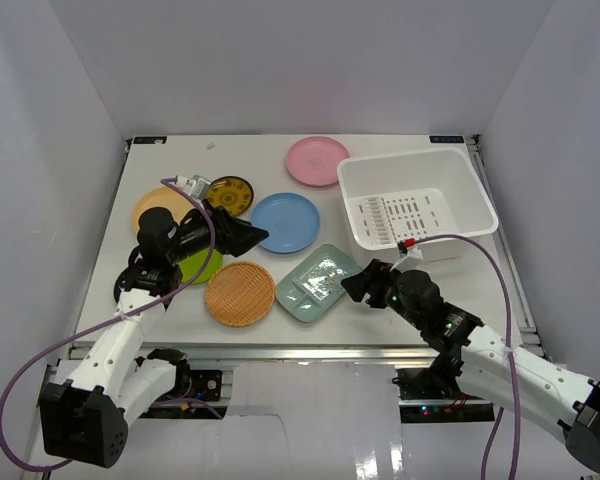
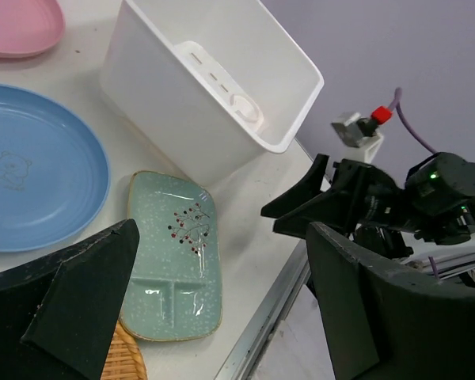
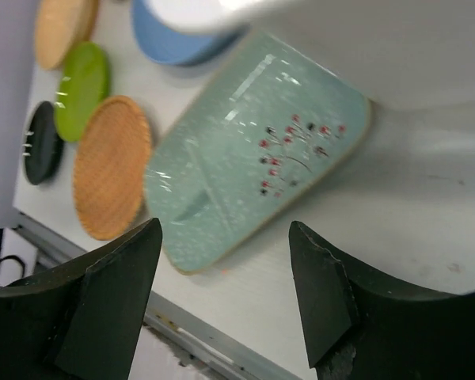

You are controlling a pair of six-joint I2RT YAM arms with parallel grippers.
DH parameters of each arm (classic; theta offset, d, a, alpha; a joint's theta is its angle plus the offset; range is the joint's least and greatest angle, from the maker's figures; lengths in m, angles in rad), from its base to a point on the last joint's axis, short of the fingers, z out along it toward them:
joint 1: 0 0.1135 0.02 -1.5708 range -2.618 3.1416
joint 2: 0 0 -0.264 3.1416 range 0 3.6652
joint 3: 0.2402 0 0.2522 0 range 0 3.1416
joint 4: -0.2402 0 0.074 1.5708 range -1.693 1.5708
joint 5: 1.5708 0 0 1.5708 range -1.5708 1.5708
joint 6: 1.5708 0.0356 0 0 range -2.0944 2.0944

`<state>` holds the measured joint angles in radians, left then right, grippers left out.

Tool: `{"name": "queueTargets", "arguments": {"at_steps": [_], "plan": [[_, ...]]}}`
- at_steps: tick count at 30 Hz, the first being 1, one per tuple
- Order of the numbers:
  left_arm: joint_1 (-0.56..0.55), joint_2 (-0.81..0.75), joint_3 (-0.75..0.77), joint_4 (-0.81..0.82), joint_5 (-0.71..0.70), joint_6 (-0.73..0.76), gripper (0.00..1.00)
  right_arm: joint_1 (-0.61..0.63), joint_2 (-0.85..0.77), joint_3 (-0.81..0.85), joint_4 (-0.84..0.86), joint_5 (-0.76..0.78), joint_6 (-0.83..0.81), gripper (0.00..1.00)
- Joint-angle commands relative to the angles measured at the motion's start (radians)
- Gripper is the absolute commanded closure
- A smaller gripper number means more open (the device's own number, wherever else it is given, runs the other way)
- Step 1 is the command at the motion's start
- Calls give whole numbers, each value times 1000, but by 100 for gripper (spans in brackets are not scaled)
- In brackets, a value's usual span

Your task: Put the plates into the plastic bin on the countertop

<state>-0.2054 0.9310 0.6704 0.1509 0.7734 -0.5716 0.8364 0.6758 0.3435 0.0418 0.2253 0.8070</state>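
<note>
My right gripper lowers onto the tray's rim beside the berries next, as that rim still lies below its open fingers.
The white plastic bin stands empty at the back right of the countertop. Left of it lie the pink, black-and-yellow, yellow-orange, blue, lime green, woven tan and black plates. The pale green divided tray lies in front of the bin. My left gripper is open and empty above the blue plate's left edge. My right gripper is open and empty just right of the tray, near its berry print. The left wrist view shows the tray, the blue plate and the bin.
The silver front rail runs just below the tray and the woven plate. The right arm hangs over that edge in the left wrist view. White enclosure walls surround the counter on three sides.
</note>
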Motion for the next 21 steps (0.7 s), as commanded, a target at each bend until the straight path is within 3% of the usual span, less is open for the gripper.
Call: {"name": "queueTargets", "arguments": {"at_steps": [1,5,9,21], "plan": [[-17,-23,37,-48,-22,39,2,9,34,-53,53,95,122,28],[-35,-46,43,-123,-89,62,2,9,204,-67,154,66,143,25],[-54,-49,72,-200,-143,70,2,9,290,-44,180,97,172,12],[-69,-46,41,-422,-270,141,2,9,565,-43,378,69,270,28]]}}
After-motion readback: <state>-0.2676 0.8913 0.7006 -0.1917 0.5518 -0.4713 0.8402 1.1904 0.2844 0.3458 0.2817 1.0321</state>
